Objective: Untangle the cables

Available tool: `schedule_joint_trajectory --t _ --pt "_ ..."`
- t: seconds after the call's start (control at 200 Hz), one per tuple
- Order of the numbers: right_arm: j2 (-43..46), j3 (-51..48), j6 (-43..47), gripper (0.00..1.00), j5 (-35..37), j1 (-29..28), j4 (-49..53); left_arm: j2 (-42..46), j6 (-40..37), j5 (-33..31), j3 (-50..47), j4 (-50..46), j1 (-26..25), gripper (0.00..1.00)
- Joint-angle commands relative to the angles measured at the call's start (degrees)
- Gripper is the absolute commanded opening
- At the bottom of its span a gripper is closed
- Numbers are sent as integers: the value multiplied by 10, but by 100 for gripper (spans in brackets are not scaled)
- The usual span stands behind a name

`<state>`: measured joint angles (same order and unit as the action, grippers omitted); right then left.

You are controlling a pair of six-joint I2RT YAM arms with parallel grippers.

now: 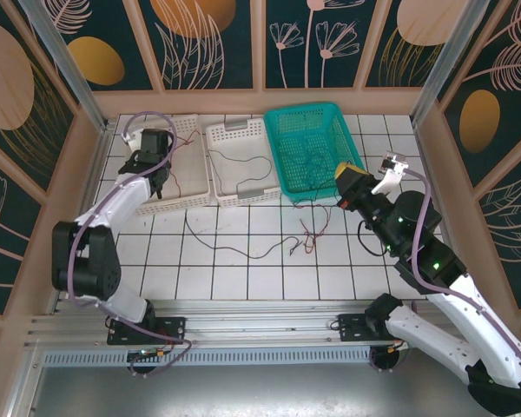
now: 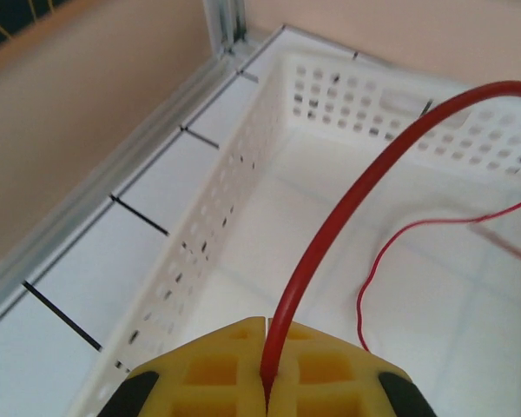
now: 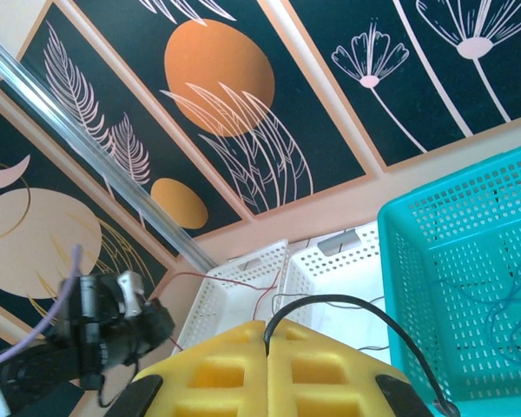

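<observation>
The left gripper moves down toward the open bottom of the white basket next and releases the red cable (image 2: pixel 347 200) there, since it lies below the yellow fingers.
My left gripper (image 2: pixel 267 365) is shut on a red cable (image 2: pixel 347 200), which arches up from the yellow pads and trails down into the left white basket (image 2: pixel 243 191). From above, the left gripper (image 1: pixel 156 148) hangs over that basket (image 1: pixel 148 207). My right gripper (image 3: pixel 267 347) is shut on a black cable (image 3: pixel 365 301) that loops right toward the teal basket (image 3: pixel 469 261). In the top view the right gripper (image 1: pixel 346 178) sits at the teal basket's (image 1: pixel 282 156) near right corner. A tangle of red and black cables (image 1: pixel 306 234) lies on the tiles in front of it.
A middle white basket (image 1: pixel 215 178) holds a thin black wire (image 1: pixel 243 165). Dark blue wires (image 1: pixel 311 163) lie in the teal basket. Another black wire (image 1: pixel 243 250) runs across the tiles. Wooden walls (image 1: pixel 100 139) close in the table on three sides.
</observation>
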<state>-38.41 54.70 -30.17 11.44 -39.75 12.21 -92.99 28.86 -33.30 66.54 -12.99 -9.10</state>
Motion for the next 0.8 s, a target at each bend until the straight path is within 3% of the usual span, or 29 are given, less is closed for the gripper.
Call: schedule_joint_trajectory --t 0.0,0.38,0.46,0.536,0.796 --pt "8 2 -8 0 -10 -1 -9 -37 42 10 -6 30 4 0" --pt "13 -6 -7 0 -18 -1 -1 -107 71 32 -14 39 13 0" --pt "10 -7 -8 0 -21 -1 -4 -105 67 32 -11 37 14 11" --pt "7 -7 -8 0 -25 -1 -5 -99 62 34 -10 35 15 28" --pt "4 -7 -10 0 -32 -1 -7 -77 61 42 6 16 17 53"
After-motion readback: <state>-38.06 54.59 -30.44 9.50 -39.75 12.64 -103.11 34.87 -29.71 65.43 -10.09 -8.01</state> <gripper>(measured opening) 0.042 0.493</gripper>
